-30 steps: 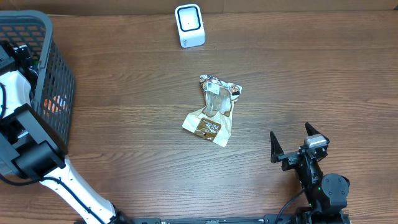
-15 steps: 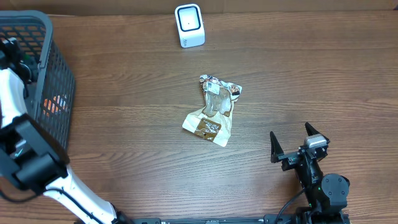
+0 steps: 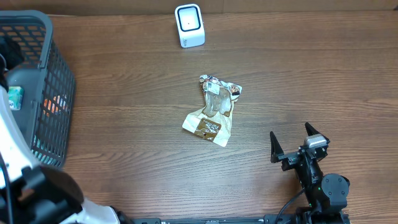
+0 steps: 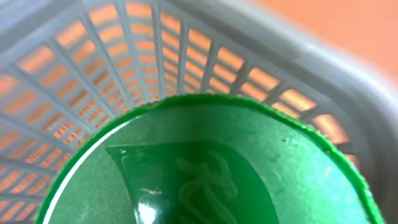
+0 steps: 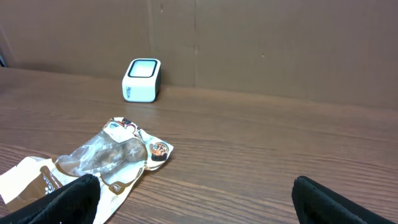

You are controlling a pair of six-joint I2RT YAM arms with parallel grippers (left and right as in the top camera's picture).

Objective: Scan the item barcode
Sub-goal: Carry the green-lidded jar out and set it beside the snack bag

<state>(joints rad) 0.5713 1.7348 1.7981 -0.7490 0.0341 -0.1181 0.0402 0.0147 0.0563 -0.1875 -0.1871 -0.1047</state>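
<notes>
I will lift my left gripper over the side of the basket and lower it to release, because the tabletop (image 3: 176, 104) beside the snack bag is to its right in the overhead view.
A green round item (image 4: 217, 162) fills the left wrist view, pressed close to the camera, with the basket wall (image 4: 93, 74) behind it. From overhead another package (image 3: 13, 98) shows beside my white left arm (image 3: 18, 149), in the grey basket (image 3: 59, 81). The left fingers themselves are hidden, and the gripper appears shut on this item. The white scanner (image 3: 189, 25) stands at the table's far edge, also visible in the right wrist view (image 5: 142, 80). My right gripper (image 3: 299, 146) rests open near the front right, nothing between its fingers (image 5: 68, 199).
A crumpled brown and clear snack bag (image 3: 212, 110) lies mid-table, to the left in front of the right gripper (image 5: 106, 158). Something orange (image 3: 57, 102) shows through the basket mesh. A brown cardboard wall stands behind the scanner.
My left arm has swung and risen over the basket, now filling the lower left corner; a small teal package lying in the basket has come into sight beside it. The right arm and the bag have stayed still.
</notes>
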